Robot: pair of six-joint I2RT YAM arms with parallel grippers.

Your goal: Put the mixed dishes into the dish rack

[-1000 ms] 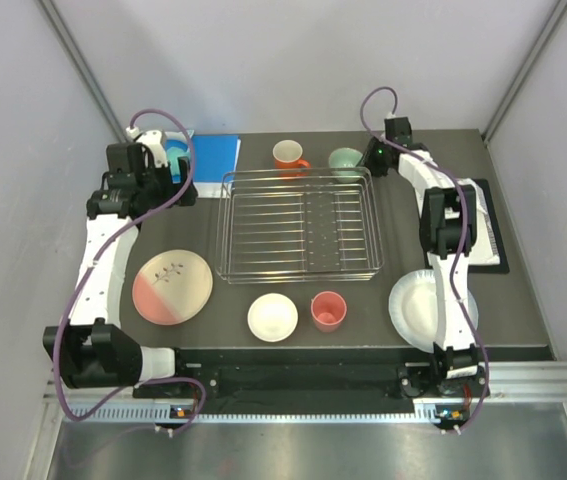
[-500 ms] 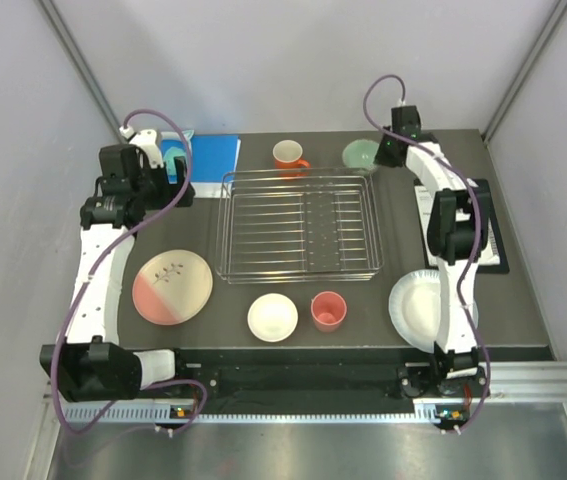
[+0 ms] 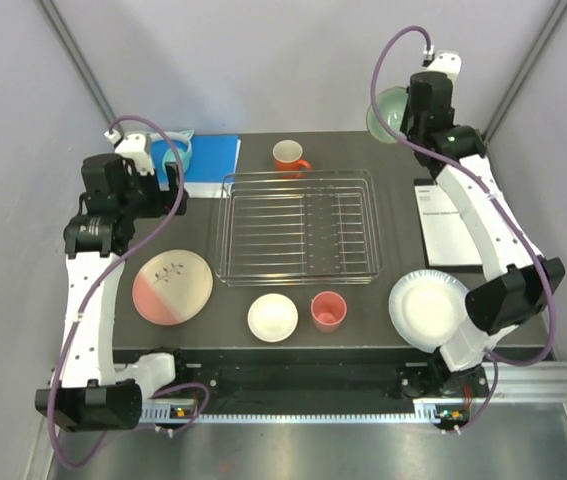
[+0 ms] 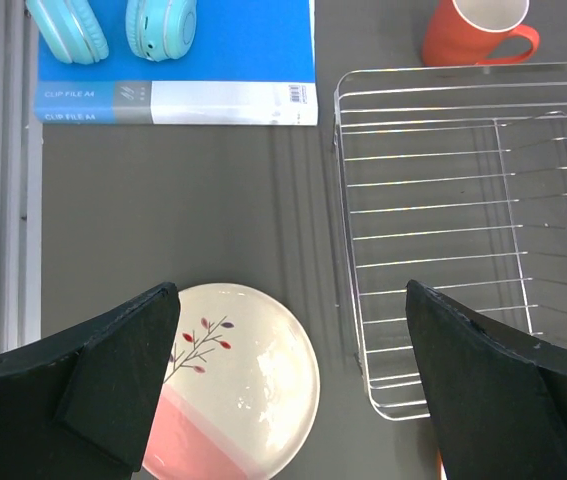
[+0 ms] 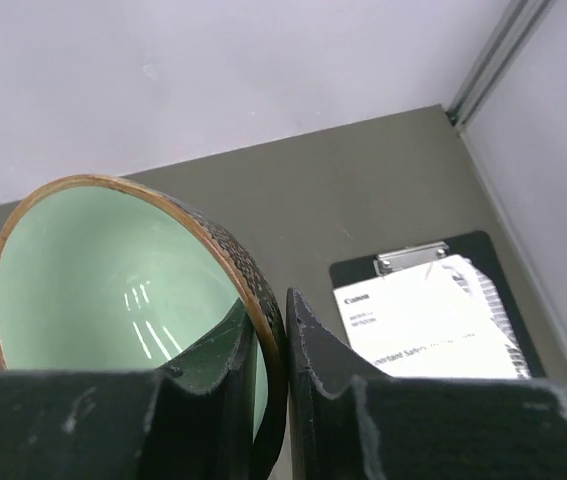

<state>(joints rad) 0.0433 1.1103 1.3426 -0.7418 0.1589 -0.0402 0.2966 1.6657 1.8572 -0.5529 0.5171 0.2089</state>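
Observation:
The mint-green bowl (image 3: 384,113) will go back and down with my right gripper into the far corner of the dish rack by the clipboard, where the wires are empty.
My right gripper (image 3: 410,118) is shut on the rim of the mint-green bowl (image 3: 384,113) and holds it high above the table's far right; in the right wrist view the bowl (image 5: 113,285) is pinched between the fingers. My left gripper (image 4: 288,390) is open and empty, above the pink-and-cream sprig plate (image 4: 233,380), also on the table's left (image 3: 172,287). The silver dish rack (image 3: 299,227) stands empty in the middle. The orange mug (image 3: 288,156) stands behind it. The white-inside bowl (image 3: 272,317), pink cup (image 3: 328,310) and white plate (image 3: 426,309) lie in front.
A black clipboard with white paper (image 3: 451,225) lies right of the rack, also in the right wrist view (image 5: 428,315). Teal headphones (image 4: 113,25) rest on a blue folder (image 4: 178,60) at the far left. Grey walls close in the back and sides.
My right gripper has lifted the mint-green bowl off the table and raised it high, and the arm has swung right, still covering the clipboard's right side. My left arm has drawn back and up a little.

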